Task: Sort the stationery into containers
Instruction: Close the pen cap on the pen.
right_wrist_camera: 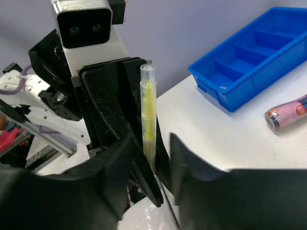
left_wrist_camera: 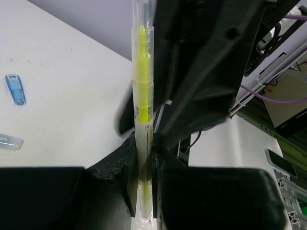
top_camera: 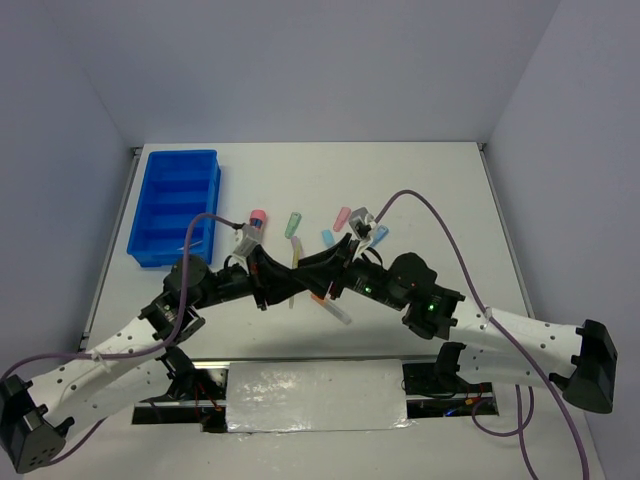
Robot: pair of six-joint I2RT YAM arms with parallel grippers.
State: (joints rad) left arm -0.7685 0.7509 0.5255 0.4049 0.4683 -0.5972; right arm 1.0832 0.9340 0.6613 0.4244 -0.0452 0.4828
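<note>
Since the pen stands upright, I will swing my left gripper to the left in the top view, tilt the pen flat over the tray's near section (top_camera: 170, 247), and release.
A thin yellow pen (top_camera: 294, 262) stands upright between my two grippers at the table's middle. My left gripper (left_wrist_camera: 144, 182) is shut on the pen's (left_wrist_camera: 142, 96) lower part. My right gripper (right_wrist_camera: 160, 163) is open, its jaws either side of the pen (right_wrist_camera: 148, 105) and of the left fingers; I cannot tell if it touches the pen. In the top view the left gripper (top_camera: 274, 276) and right gripper (top_camera: 322, 270) meet tip to tip. The blue divided tray (top_camera: 150, 215) lies at the far left and holds a thin pen in its near compartment; it also shows in the right wrist view (right_wrist_camera: 225, 98).
Behind the grippers lie a brown-pink tube (top_camera: 257, 220), a green marker (top_camera: 294, 223), a light blue marker (top_camera: 327, 237), a pink marker (top_camera: 342, 218) and a blue one (top_camera: 380, 236). A marker with an orange cap (top_camera: 318, 297) and a pale body (top_camera: 341, 314) lies below the grippers.
</note>
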